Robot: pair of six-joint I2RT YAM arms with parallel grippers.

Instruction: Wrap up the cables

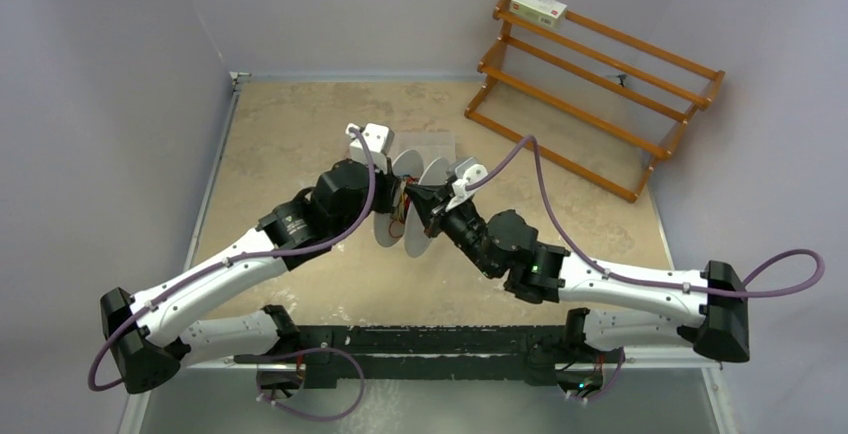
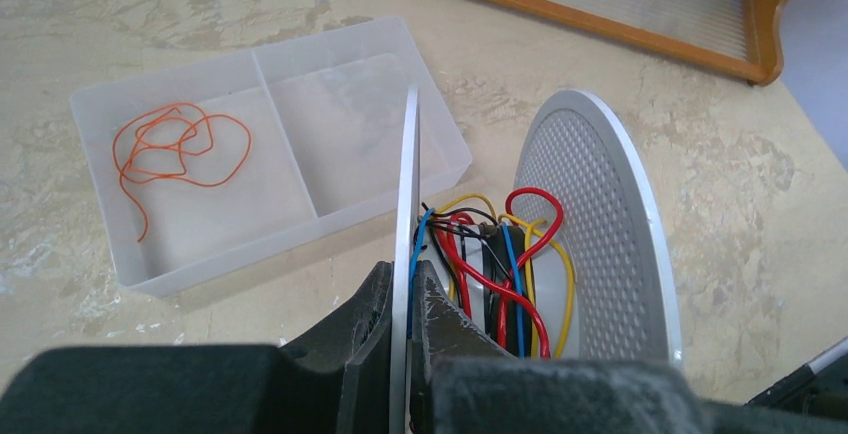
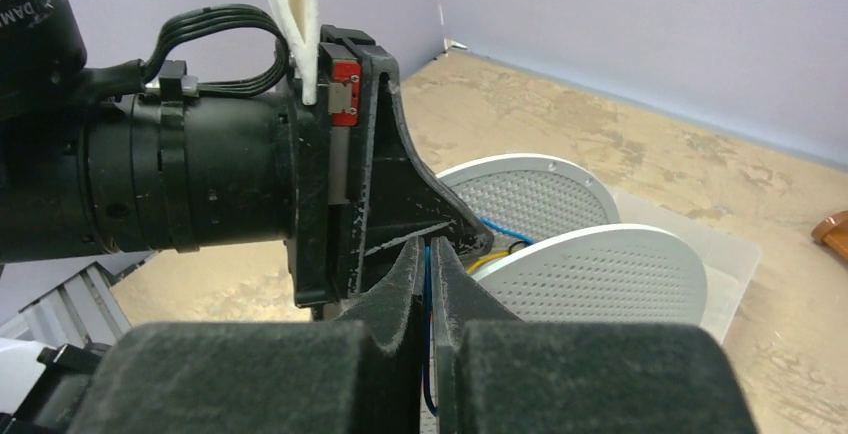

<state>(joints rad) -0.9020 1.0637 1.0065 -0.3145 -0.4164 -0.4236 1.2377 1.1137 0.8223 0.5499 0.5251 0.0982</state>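
Observation:
My left gripper draws the spool (image 3: 600, 274) back and down onto the bare tabletop below the gripper and back toward my base next, and releases the disc.
A white spool with two perforated discs (image 2: 600, 214) is held above the table; in the top view (image 1: 420, 224) it sits between both arms. Red, yellow, blue and black wires (image 2: 500, 264) are wound on its core. My left gripper (image 2: 405, 289) is shut on the edge of the spool's left disc (image 2: 408, 164). My right gripper (image 3: 428, 254) is shut on a thin blue wire (image 3: 427, 279) that runs from the spool (image 3: 600, 274). A loose curly orange wire (image 2: 180, 144) lies in the left compartment of a clear tray (image 2: 240, 51).
The clear two-compartment tray stands on the table just beyond the spool; its right compartment holds nothing. A wooden rack (image 1: 590, 84) stands at the back right with a small box (image 1: 538, 6) on top. Grey walls enclose the table.

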